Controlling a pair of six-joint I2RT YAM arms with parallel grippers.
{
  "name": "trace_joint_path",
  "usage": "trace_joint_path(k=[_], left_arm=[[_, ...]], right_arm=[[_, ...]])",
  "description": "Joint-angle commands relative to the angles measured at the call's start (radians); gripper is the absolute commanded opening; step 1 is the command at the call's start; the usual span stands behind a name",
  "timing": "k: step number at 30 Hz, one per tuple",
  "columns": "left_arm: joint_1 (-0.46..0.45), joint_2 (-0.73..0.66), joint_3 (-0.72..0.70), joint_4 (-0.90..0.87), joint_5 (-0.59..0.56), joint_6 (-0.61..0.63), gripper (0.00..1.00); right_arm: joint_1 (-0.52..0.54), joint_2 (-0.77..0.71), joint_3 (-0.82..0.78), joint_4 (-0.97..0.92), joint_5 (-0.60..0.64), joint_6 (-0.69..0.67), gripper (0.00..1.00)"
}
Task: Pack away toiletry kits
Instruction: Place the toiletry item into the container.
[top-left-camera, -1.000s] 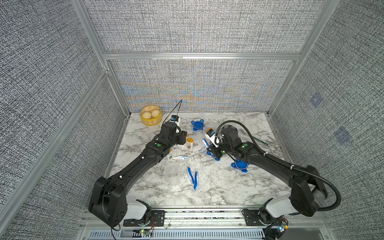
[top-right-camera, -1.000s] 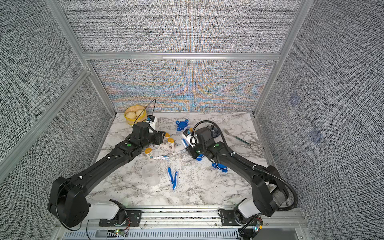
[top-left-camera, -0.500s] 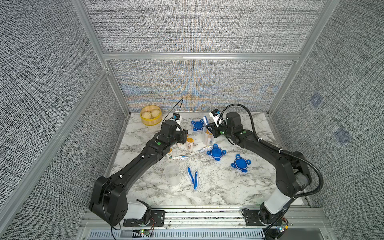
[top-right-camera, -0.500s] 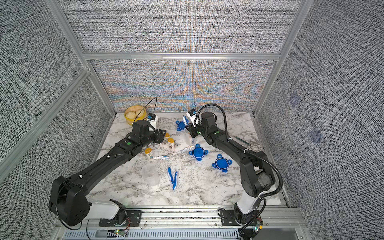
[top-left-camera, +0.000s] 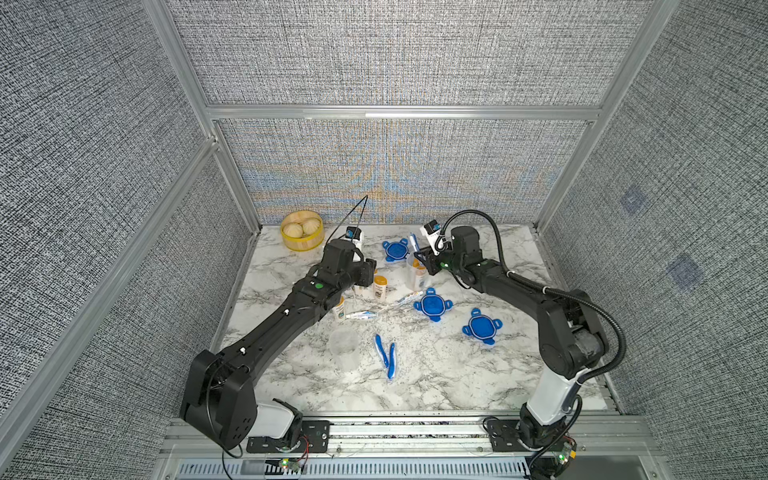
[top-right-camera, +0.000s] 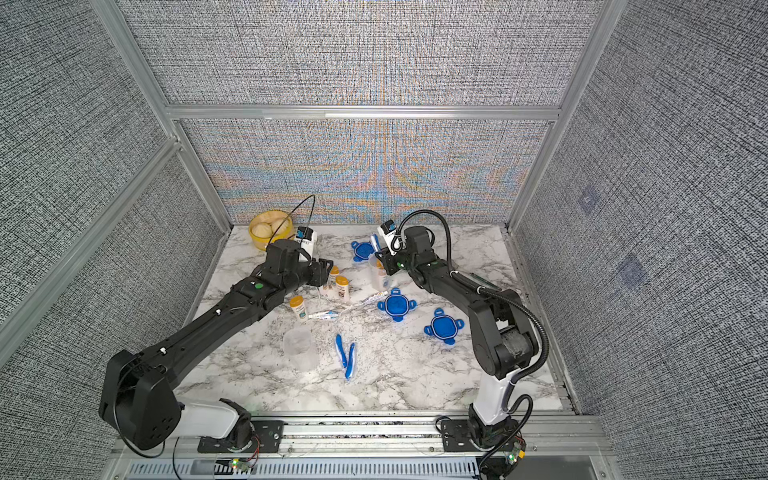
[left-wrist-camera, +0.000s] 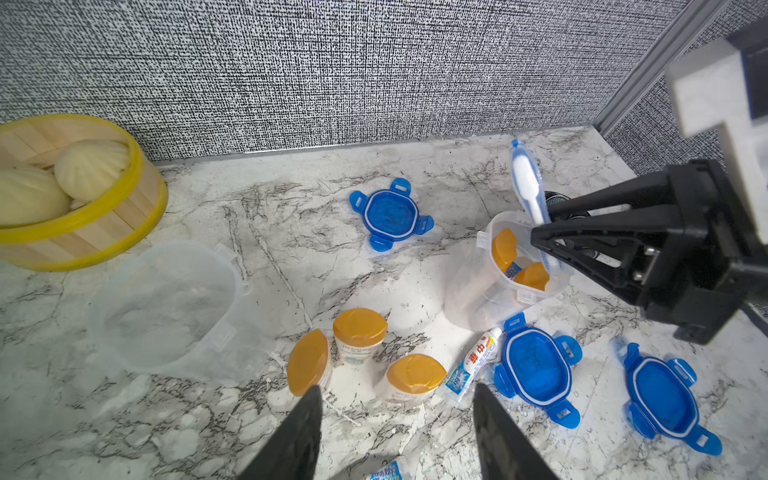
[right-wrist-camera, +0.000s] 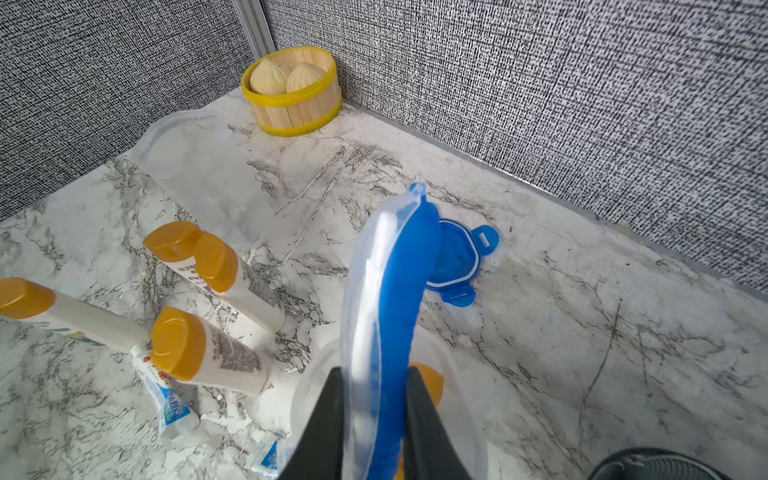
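Observation:
The blue toothbrush's lower end is already inside beside the orange-capped bottles, so the robot's right gripper will next lower slightly over the clear cup's opening (top-left-camera: 416, 261) and release the toothbrush.
My right gripper (right-wrist-camera: 374, 376) is shut on a blue toothbrush (right-wrist-camera: 390, 291) in its clear wrapper. It holds the brush upright, with the lower end inside a clear cup (left-wrist-camera: 486, 291) that has orange-capped bottles (left-wrist-camera: 505, 249) in it. In both top views this cup (top-left-camera: 415, 276) stands at the back centre. My left gripper (left-wrist-camera: 395, 388) is open and empty, just above three standing orange-capped bottles (left-wrist-camera: 360, 328) and beside a toothpaste tube (left-wrist-camera: 473, 361). Another bottle (top-left-camera: 338, 307) stands near the left arm, with a tube lying by it. Two toothbrushes (top-left-camera: 386, 355) lie in front.
Three blue clip lids (top-left-camera: 395, 250) (top-left-camera: 432, 304) (top-left-camera: 481, 327) lie loose on the marble. An empty clear cup (top-left-camera: 344, 347) stands front centre, and another (left-wrist-camera: 166, 299) near the yellow steamer basket (top-left-camera: 302, 230) in the back left corner. A dark round thing (right-wrist-camera: 656, 463) sits behind the right gripper.
The right arm has carried the toothbrush from the middle of the table to the back, over the cup with bottles. The left arm has barely moved.

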Motion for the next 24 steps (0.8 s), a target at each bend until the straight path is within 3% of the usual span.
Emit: trace_joint_path(k=[1, 10, 12, 14, 17, 24], left_arm=[[0.000, -0.003, 0.001, 0.004, 0.013, -0.008, 0.57], [0.000, -0.006, -0.001, 0.011, 0.025, -0.016, 0.57], [0.000, -0.003, 0.000, 0.019, 0.038, -0.018, 0.57], [0.000, 0.002, 0.003, 0.023, 0.046, -0.019, 0.57], [0.000, 0.015, 0.013, 0.030, 0.069, -0.016, 0.58], [0.000, 0.096, 0.077, 0.057, 0.195, -0.018, 0.64]], right_arm=[[-0.012, 0.018, 0.018, 0.048, -0.032, -0.045, 0.14], [-0.030, 0.054, -0.004, 0.092, -0.084, -0.120, 0.15], [-0.031, 0.058, -0.005, 0.091, -0.087, -0.130, 0.21], [-0.035, 0.054, -0.008, 0.081, -0.087, -0.132, 0.37], [-0.035, 0.024, -0.029, 0.082, -0.084, -0.133, 0.49], [-0.043, -0.073, -0.086, 0.094, -0.073, -0.105, 0.55]])
